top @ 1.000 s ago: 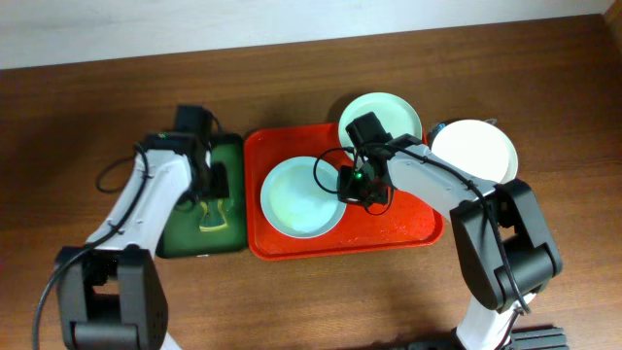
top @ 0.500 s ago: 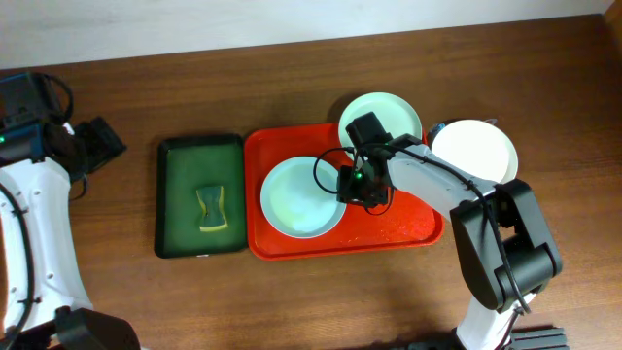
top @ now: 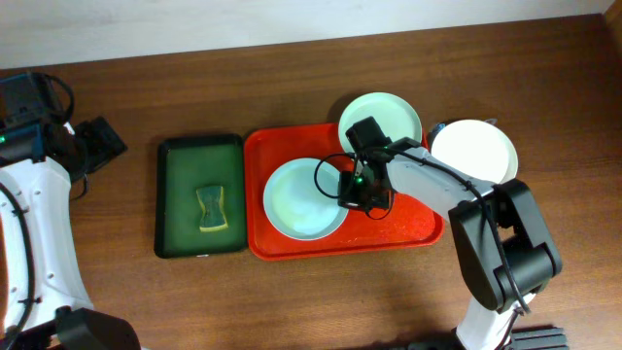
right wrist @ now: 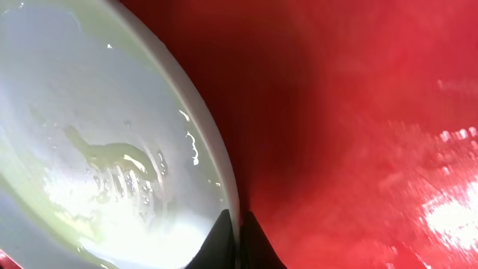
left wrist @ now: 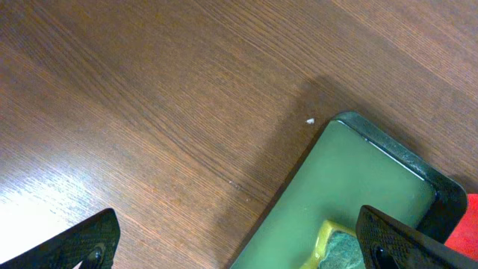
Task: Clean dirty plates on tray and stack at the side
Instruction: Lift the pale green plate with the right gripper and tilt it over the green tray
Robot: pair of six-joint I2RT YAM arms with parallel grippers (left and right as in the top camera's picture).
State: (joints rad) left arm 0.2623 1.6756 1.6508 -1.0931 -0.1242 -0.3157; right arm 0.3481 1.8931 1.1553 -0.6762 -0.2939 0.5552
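The plate has a wet smear, so next I need to lift and tilt it over the green tray, then lower my right gripper to release it onto the white plate (top: 473, 151).
A pale mint-green plate (top: 303, 197) lies on the red-orange tray (top: 403, 231). My right gripper (top: 352, 190) is shut on its right rim. In the right wrist view the fingers (right wrist: 237, 240) pinch the rim of the plate (right wrist: 97, 149), which has a wet yellowish smear, over the tray floor (right wrist: 358, 112). A second mint plate (top: 380, 115) rests over the tray's back rim. The white plate (top: 473, 151) sits on the table right of the tray. My left gripper (top: 109, 144) is open and empty at the far left, also in the left wrist view (left wrist: 239, 254).
A dark green tray (top: 180, 185) stands left of the red tray with a yellow-green sponge (top: 212, 209) in it. Its corner (left wrist: 366, 172) and the sponge (left wrist: 337, 245) show in the left wrist view. A small blue thing is partly hidden between the two back plates.
My left arm has pulled away from over the dark green tray to the far left, leaving the sponge in it. My right gripper has stayed on the mint plate's rim.
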